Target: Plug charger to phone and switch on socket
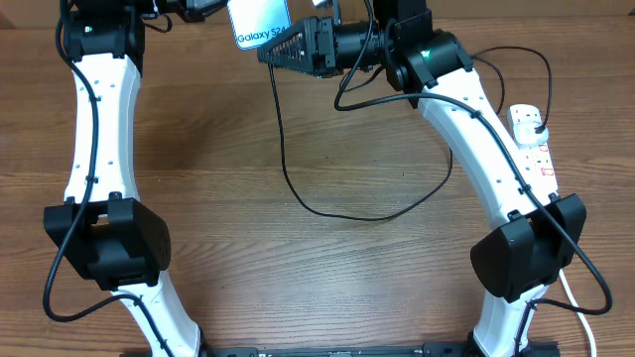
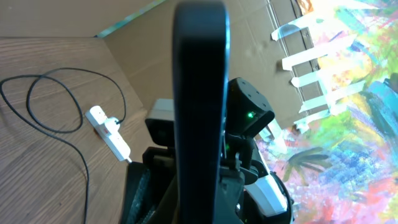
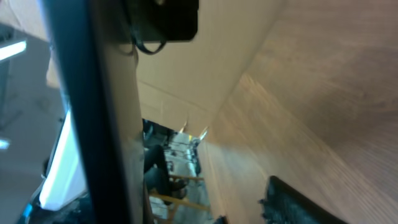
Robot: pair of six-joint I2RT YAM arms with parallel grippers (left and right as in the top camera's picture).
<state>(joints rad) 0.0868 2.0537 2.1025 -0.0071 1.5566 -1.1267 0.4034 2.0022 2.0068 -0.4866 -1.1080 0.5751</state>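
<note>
I should next lower my left gripper and draw it back to bring the phone (image 1: 260,25) to the bare tabletop inside the cable's loop (image 1: 314,157) and release it there, because that spot is clear wood.
The phone (image 1: 260,25), its light blue screen reading "Galaxy S24", hangs in the air at the back centre. In the left wrist view it is a dark edge-on bar (image 2: 199,93), and my left gripper (image 2: 199,202) is shut on it. My right gripper (image 1: 286,48) sits at the phone's right end with its jaws spread; one finger (image 3: 298,202) stands well clear of the phone's edge (image 3: 81,112). The charger's black cable (image 1: 337,212) loops over the table from that end to a plug (image 1: 533,121) in the white socket strip (image 1: 539,149). The connector tip is hidden.
The socket strip (image 2: 109,132) lies at the table's right edge, its thick white cord (image 1: 575,293) running to the front. Both arm bases (image 1: 109,243) (image 1: 526,248) stand near the front corners. A cardboard wall (image 2: 155,56) rises behind the table and a painted backdrop (image 2: 348,112) to the right of it.
</note>
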